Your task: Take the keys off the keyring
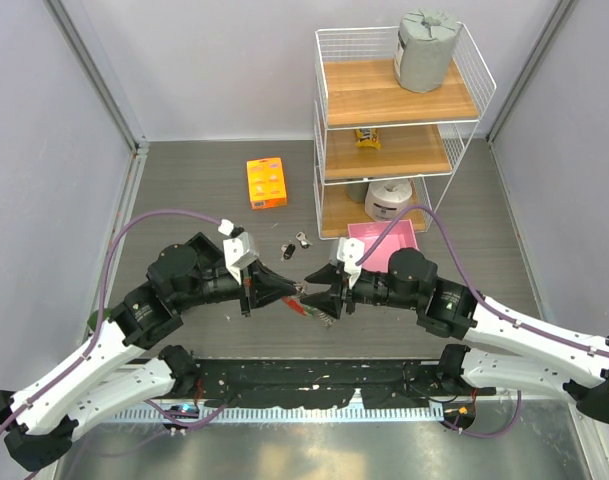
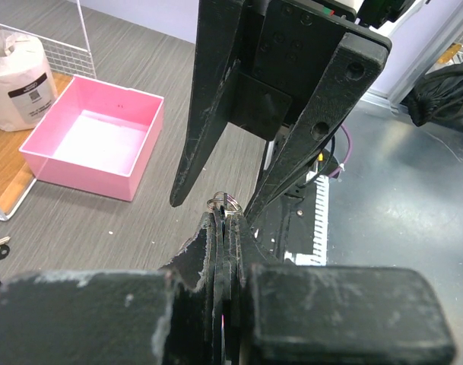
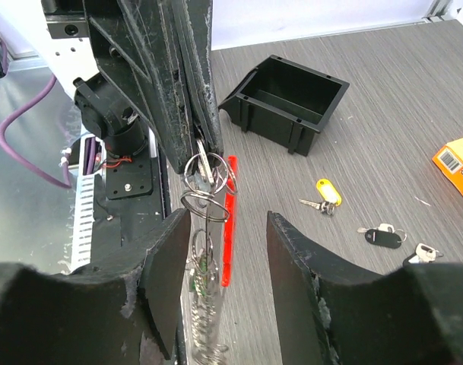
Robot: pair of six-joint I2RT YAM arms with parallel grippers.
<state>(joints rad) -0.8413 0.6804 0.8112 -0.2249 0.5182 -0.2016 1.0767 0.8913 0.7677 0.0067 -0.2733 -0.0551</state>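
Observation:
Next, my left gripper moves outward and down to the bare tabletop beside the dark-headed keys and lets go, because loose keys already lie together outward of it.
My left gripper (image 1: 287, 291) is shut on the keyring (image 2: 223, 201), whose silvery ring shows just past its fingertips (image 2: 213, 228). In the right wrist view the keyring (image 3: 207, 173) hangs from the left gripper (image 3: 204, 148), with linked rings, a key, the red strap (image 3: 229, 220) and a chain (image 3: 204, 319) with something green hanging below. My right gripper (image 3: 227, 281) is open, its fingers on either side of the hanging chain and strap without touching them. Three loose keys lie on the table: one with a yellow tag (image 3: 328, 193) and two with dark heads (image 3: 383, 237).
A black bin (image 3: 288, 99) stands beyond the grippers. An orange box (image 1: 266, 183) lies at the back. A pink tray (image 1: 384, 243) sits by the white wire shelf rack (image 1: 394, 120). Two loose keys (image 1: 295, 245) lie just behind the grippers.

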